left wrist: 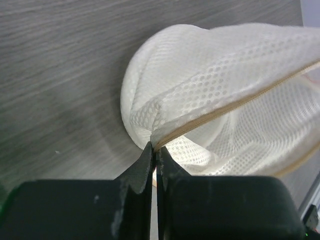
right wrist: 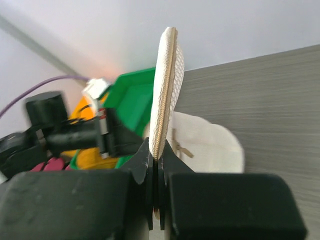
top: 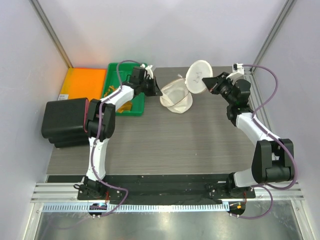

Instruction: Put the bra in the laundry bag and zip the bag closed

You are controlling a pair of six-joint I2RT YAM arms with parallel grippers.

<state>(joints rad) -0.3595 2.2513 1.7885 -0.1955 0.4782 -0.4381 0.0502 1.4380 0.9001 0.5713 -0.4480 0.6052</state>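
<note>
The lid is upright beside the open pouch. My right gripper will next tip the lid's edge down toward the bare table beside the pouch, then open.
The laundry bag is a cream-white mesh pouch that stands open at the back middle of the table. Its round lid panel is lifted upright to the right. My left gripper is shut on the pouch's zipper rim at its left side. My right gripper is shut on the lid's edge, seen edge-on. The bra shows as a bit of orange-yellow fabric in the green tray, partly hidden by the left arm. It also shows in the right wrist view.
A green tray stands at the back left, with a flat orange tray to its left. A black box sits at the left edge. Frame posts stand at both back corners.
</note>
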